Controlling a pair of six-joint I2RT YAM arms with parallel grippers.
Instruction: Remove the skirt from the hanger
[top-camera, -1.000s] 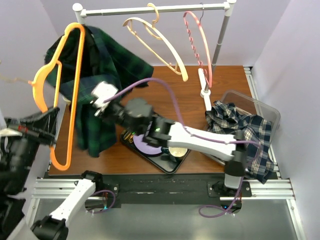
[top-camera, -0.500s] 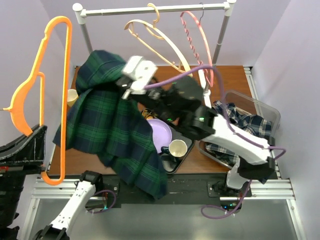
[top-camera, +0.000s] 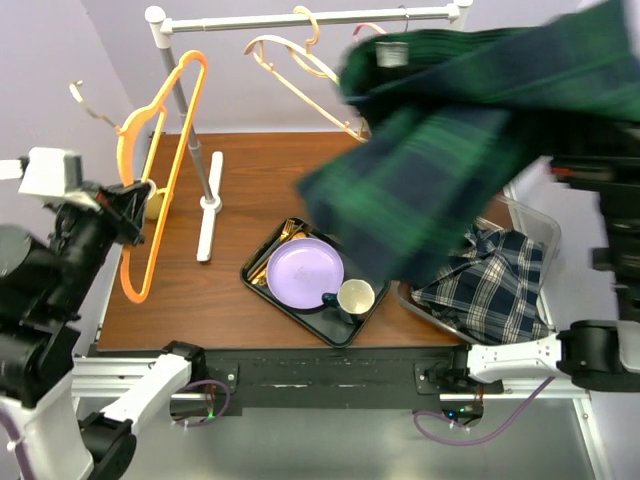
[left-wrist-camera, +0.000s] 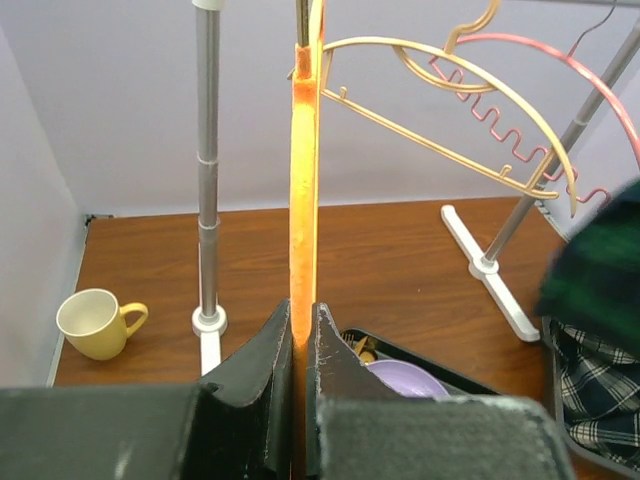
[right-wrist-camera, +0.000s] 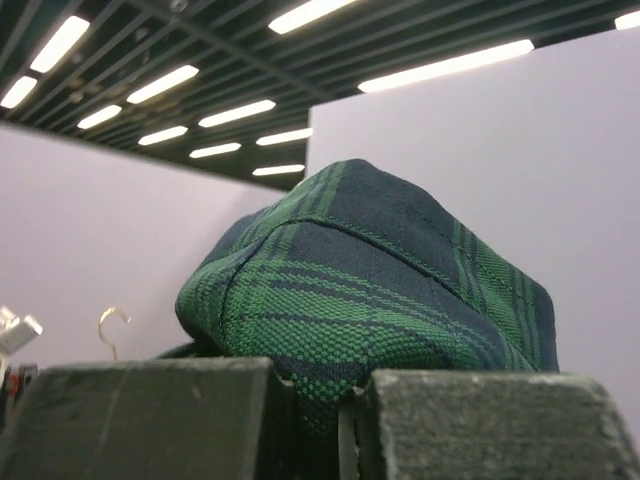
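Observation:
The orange hanger (top-camera: 165, 150) is bare, so the robot's left gripper should next move outward to the rack, put the hook over the top bar's empty stretch (top-camera: 216, 25) and let go.
The dark green plaid skirt (top-camera: 470, 130) hangs free of the hanger, lifted high at the upper right of the top view, and covers my right gripper there. In the right wrist view my right gripper (right-wrist-camera: 330, 390) is shut on a fold of the skirt (right-wrist-camera: 370, 270). The orange hanger (top-camera: 165, 150) is bare and stands upright at the left. My left gripper (top-camera: 128, 205) is shut on its shoulder. In the left wrist view the hanger (left-wrist-camera: 303, 180) runs straight up from between the closed fingers of my left gripper (left-wrist-camera: 303, 308).
A clothes rack (top-camera: 300, 18) spans the back with a cream hanger (top-camera: 300, 60) and a pink hanger (left-wrist-camera: 560, 60). A black tray (top-camera: 262, 252) holds a purple plate (top-camera: 305, 272) and a mug (top-camera: 355, 297). A clear bin (top-camera: 535, 222) holds plaid clothes. A yellow mug (left-wrist-camera: 95, 322) stands far left.
My right gripper swung the skirt from the left, across the table and up to the upper right, off the orange hanger. My left arm moved the bare hanger back upright.

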